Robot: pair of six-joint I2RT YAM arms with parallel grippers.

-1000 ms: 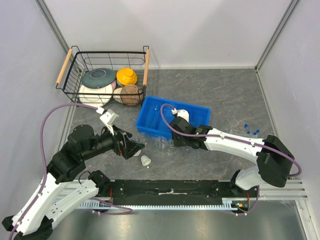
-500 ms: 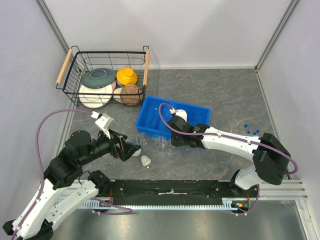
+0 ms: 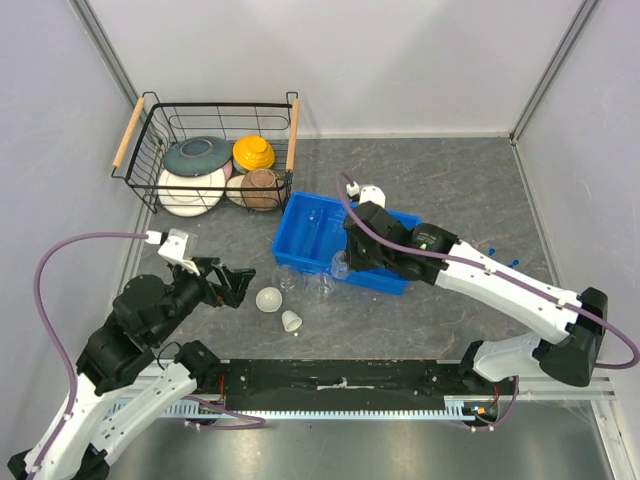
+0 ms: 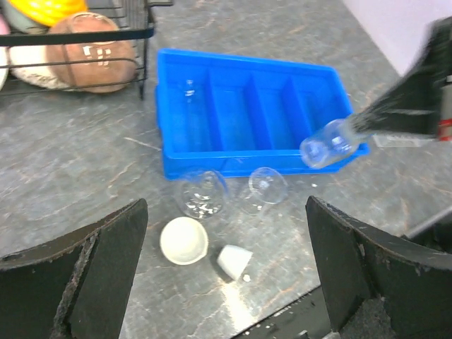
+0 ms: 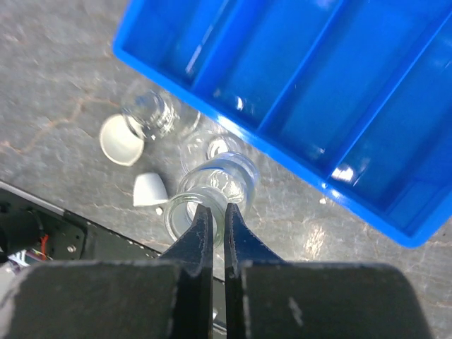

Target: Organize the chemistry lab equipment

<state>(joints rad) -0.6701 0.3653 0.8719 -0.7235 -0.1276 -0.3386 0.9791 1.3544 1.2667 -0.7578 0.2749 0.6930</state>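
The section of the blue tray beside the one holding (image 3: pixel 329 239) (image 5: pixel 274 58) a small clear piece is empty, so the robot's right gripper will next carry the beaker outward over that empty section, then lower and open.
My right gripper (image 3: pixel 347 260) is shut on the rim of a clear glass beaker (image 5: pixel 212 191), one finger inside it, and holds it above the front edge of the blue compartment tray (image 3: pixel 318 226). The beaker also shows in the left wrist view (image 4: pixel 325 145). My left gripper (image 3: pixel 235 281) is wide open and empty, left of the loose pieces. On the table in front of the tray lie two clear flasks (image 4: pixel 201 194) (image 4: pixel 263 189), a white bowl-shaped piece (image 4: pixel 183 240) and a small white cup (image 4: pixel 233 261) on its side.
A black wire basket (image 3: pixel 150 135) with coloured ceramic bowls and plates stands at the back left. Several small blue caps (image 3: pixel 505 262) lie at the right. A black rail (image 3: pixel 340 378) runs along the near table edge.
My right gripper has lifted the clear beaker off the table and up over the tray's front edge. My left arm has drawn back to the left, leaving the white bowl-shaped piece uncovered.
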